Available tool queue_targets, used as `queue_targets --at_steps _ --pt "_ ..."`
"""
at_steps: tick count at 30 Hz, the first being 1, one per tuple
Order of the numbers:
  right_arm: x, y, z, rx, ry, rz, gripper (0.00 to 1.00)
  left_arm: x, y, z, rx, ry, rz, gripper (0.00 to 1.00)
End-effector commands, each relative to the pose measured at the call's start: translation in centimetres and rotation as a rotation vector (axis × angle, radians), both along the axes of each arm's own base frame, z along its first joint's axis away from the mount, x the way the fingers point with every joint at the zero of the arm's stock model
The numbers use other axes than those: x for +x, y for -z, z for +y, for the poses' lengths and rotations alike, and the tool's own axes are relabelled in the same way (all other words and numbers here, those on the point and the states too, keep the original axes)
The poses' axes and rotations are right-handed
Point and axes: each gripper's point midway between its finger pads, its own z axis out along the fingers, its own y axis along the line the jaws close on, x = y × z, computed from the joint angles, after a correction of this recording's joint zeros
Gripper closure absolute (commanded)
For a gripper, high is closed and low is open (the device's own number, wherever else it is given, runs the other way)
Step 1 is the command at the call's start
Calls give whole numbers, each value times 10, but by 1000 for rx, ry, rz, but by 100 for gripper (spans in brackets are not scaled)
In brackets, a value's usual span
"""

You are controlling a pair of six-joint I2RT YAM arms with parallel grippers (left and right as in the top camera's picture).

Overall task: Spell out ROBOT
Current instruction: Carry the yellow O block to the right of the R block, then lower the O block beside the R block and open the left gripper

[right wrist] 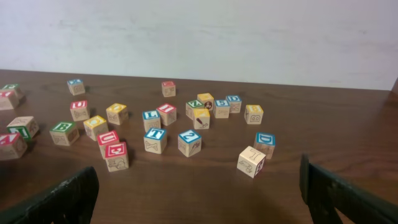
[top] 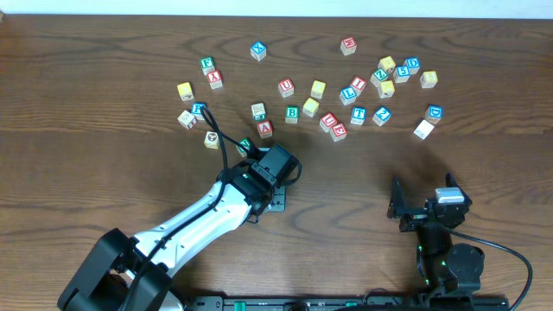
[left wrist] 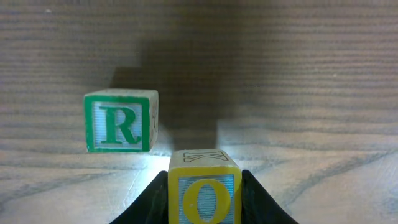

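My left gripper needs to move the yellow-framed O cube a little outward next, then lower and release it, as the bare tabletop beside the green R cube lies slightly farther out than the gripper.
In the left wrist view, my left gripper (left wrist: 204,198) is shut on a yellow-framed O cube (left wrist: 204,193), with a black finger on each side of it. A green R cube (left wrist: 120,121) stands on the table just ahead and to the left, a gap apart. From overhead the left gripper (top: 259,157) covers the O cube, and only a green edge of the R cube (top: 245,145) shows. A green B cube (top: 292,112) and a blue T cube (top: 359,115) lie in the scatter. My right gripper (right wrist: 199,202) is open and holds nothing.
Many lettered cubes lie across the far half of the table, among them yellow ones (top: 318,89) and red ones (top: 338,131). A pale cube (right wrist: 251,162) lies nearest the right gripper (top: 422,200). A cable (top: 220,142) loops from the left arm.
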Motion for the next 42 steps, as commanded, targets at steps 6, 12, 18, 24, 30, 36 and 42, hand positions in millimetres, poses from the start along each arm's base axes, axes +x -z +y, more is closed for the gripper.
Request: queue_targets --at_steps 6,12,18,24,30,36,42 --pt "0 1 -1 6 6 1 1 9 -5 2 1 -28 -50 92" --pt "0 1 -1 6 6 1 1 11 6 2 18 -29 -39 92" --pt "0 1 -1 6 6 1 1 13 12 0 24 -31 -39 92" --pt "0 1 -1 6 6 1 1 19 11 2 35 -39 -66 92" --pt "0 1 -1 6 6 1 1 21 11 5 53 -50 -80 92" --pt "0 1 -1 6 6 1 1 20 14 6 47 -60 -81 92" --pt "0 1 -1 6 6 1 1 18 18 8 47 -61 -80 92"
